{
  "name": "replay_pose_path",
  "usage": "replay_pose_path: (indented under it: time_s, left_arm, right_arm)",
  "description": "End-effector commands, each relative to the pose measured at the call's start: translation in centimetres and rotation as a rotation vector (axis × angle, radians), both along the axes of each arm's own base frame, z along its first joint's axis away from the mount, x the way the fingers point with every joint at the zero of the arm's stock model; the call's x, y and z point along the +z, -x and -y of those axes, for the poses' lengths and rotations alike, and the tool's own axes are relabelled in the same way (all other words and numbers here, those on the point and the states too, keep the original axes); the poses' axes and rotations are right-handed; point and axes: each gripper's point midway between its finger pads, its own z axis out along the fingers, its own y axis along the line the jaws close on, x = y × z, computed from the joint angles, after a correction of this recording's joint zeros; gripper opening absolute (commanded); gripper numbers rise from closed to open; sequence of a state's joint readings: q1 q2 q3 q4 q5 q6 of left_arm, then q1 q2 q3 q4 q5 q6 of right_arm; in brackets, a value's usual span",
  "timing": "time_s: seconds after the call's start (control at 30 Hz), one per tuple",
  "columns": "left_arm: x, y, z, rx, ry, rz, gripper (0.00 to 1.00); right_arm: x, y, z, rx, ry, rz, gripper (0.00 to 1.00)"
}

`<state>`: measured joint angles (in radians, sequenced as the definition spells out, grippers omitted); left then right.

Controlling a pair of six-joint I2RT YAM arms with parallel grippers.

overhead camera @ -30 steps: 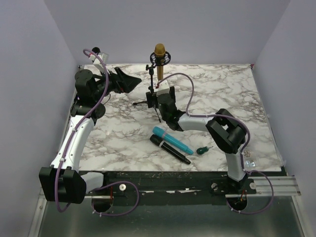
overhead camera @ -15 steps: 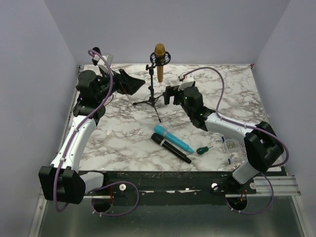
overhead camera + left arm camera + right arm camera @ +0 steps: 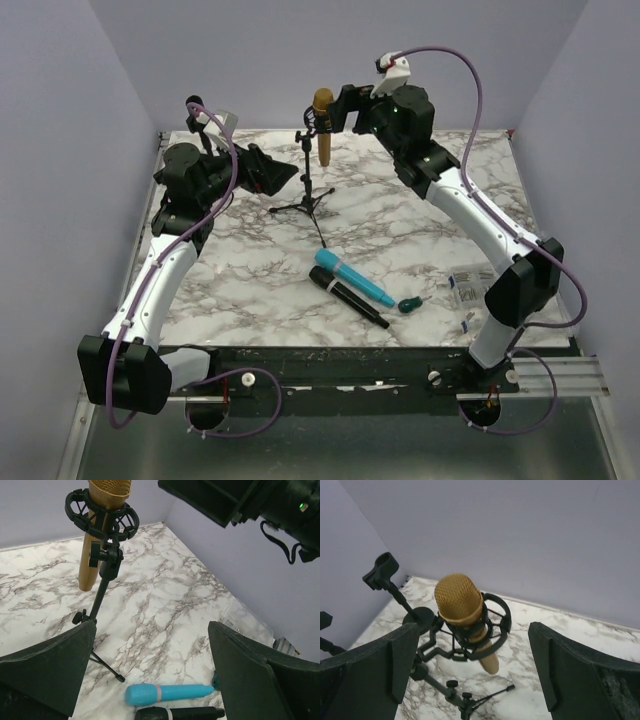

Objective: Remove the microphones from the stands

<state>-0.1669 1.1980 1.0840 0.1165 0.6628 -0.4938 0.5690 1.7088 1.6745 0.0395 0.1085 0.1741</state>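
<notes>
The microphone's gold head (image 3: 323, 98) (image 3: 458, 599) is clear above the mount and to the left in the top view, so the right gripper will next slide that way, with its fingers on both sides of it, and close.
A gold microphone (image 3: 323, 125) sits upright in the black shock mount of a small tripod stand (image 3: 306, 195) at the back middle of the marble table. In the right wrist view the microphone (image 3: 462, 615) lies between and beyond my open fingers. My right gripper (image 3: 342, 107) is open, raised just right of the microphone's head, not touching it. My left gripper (image 3: 280, 175) is open and empty, left of the stand's pole. In the left wrist view the microphone (image 3: 97, 525) and the stand (image 3: 102, 592) show at upper left.
A blue microphone (image 3: 350, 281) and a black microphone (image 3: 345, 299) lie on the table in front of the stand, with a small dark green piece (image 3: 408, 304) to their right. Small packets (image 3: 466, 288) lie near the right arm's base. A second small black stand (image 3: 390, 580) is at the back left.
My right arm has swung up and back from low over the table's middle to beside the microphone's head. My left gripper has edged a little toward the stand.
</notes>
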Motion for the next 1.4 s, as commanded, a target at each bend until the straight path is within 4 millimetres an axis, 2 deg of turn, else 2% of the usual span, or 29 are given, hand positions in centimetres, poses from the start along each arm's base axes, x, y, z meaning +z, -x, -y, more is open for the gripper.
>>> replay_pose_path:
  time_s: [0.0,0.03,0.07,0.2,0.37,0.47,0.67,0.77,1.1,1.37]
  left_arm:
    - [-0.3,-0.1,0.0,0.007,-0.027,0.014,0.98]
    - [-0.2,0.0,0.0,0.006,-0.027,0.016,0.97]
    - [-0.1,0.0,0.0,0.006,-0.024,0.017,0.97]
    - [0.3,0.4,0.1,-0.004,-0.015,0.021,0.98]
    - [0.5,0.5,0.3,-0.014,-0.004,0.019,0.97]
    - [0.5,0.6,0.4,-0.020,0.003,0.014,0.97]
    - [0.9,0.9,0.4,-0.031,0.013,0.022,0.97]
    - [0.9,0.9,0.4,-0.031,0.015,0.022,0.97]
    - [1.2,1.1,0.8,-0.053,0.036,0.012,0.97]
    - [1.2,1.2,0.8,-0.056,0.040,0.009,0.97]
  right_arm:
    - [-1.4,-1.3,-2.5,0.086,0.061,-0.092,1.00]
    - [-1.5,-1.7,-3.0,0.094,0.066,-0.104,1.00]
    - [-0.8,-2.0,-3.3,0.100,0.061,-0.098,0.99]
    - [-0.9,-3.1,-4.9,0.144,0.062,-0.102,0.90]
    - [-2.1,-4.6,-5.2,0.114,0.083,-0.111,0.82]
    - [-2.7,-5.1,-5.2,0.097,0.094,-0.117,0.74]
    - [-3.1,-5.3,-5.6,0.062,0.137,-0.093,0.67]
    - [-2.9,-5.5,-6.0,0.051,0.158,-0.078,0.59]
    - [0.6,-4.1,-7.5,0.041,0.167,0.017,0.37]
    - [6.6,-2.9,-7.0,0.033,0.063,0.125,0.30]
